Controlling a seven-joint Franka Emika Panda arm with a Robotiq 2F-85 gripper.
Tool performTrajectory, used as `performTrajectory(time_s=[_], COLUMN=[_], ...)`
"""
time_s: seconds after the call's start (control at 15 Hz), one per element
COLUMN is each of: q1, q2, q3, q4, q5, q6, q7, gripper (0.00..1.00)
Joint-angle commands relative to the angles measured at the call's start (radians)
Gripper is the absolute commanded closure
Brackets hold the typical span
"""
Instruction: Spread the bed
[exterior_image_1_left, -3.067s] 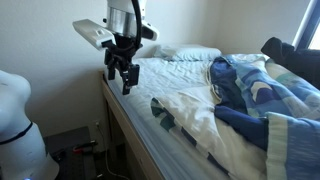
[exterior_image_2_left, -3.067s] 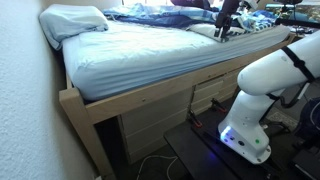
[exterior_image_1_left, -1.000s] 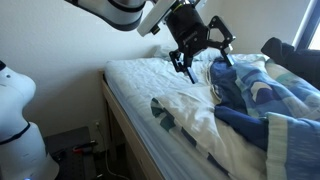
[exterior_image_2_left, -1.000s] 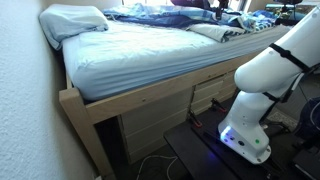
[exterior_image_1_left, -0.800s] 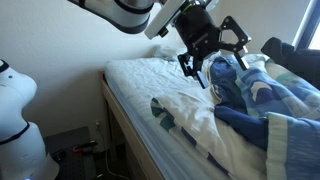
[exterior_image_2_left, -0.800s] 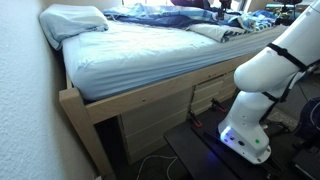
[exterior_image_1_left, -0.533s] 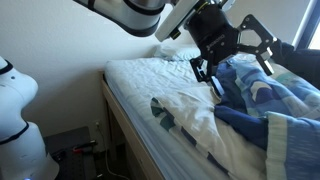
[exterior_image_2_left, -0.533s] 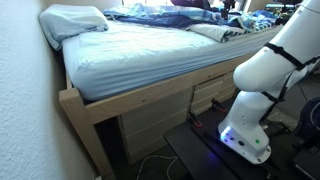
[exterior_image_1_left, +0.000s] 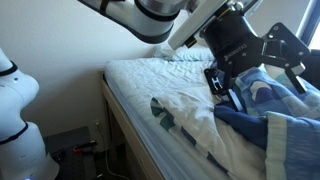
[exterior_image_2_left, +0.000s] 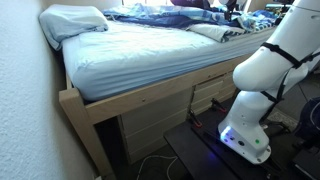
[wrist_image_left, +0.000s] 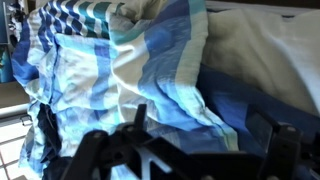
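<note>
The striped edge of the blanket's fold runs between the open, spread fingers of my gripper, so my gripper will go down onto it over the crumpled blanket.
The bed has a wooden frame, a white quilted sheet and a white pillow at its head. The blue, light-blue and white striped blanket lies crumpled on the far half of the mattress; it also shows in an exterior view. My black gripper hangs open and empty just above the blanket's bunched part. In the wrist view the blanket fills the picture, with my gripper spread open over it and white sheet beside it. In an exterior view the gripper is only a dark shape at the top edge.
My white robot base stands on a black platform beside the bed and shows at the left edge. Drawers sit under the frame. A black cloth bundle lies at the far side. Cables lie on the floor.
My arm has swung from the bed's near edge across the mattress towards the crumpled blanket and now hovers over it. The gripper stays open. The blanket has not moved.
</note>
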Motion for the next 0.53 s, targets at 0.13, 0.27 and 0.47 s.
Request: performTrajectory(time_s=[0.13,0.27,0.47], q1=[-0.018,-0.022,-0.022], q2=[-0.006,-0.013,-0.032], q3=[-0.001,-0.001,0.001], q4=[-0.008,-0.012,-0.03], q5=[-0.033,-0.048,-0.051], q6=[-0.034,-0.05,-0.069], q7=[-0.01,-0.01,-0.018], gripper=[0.0,0.0,0.0])
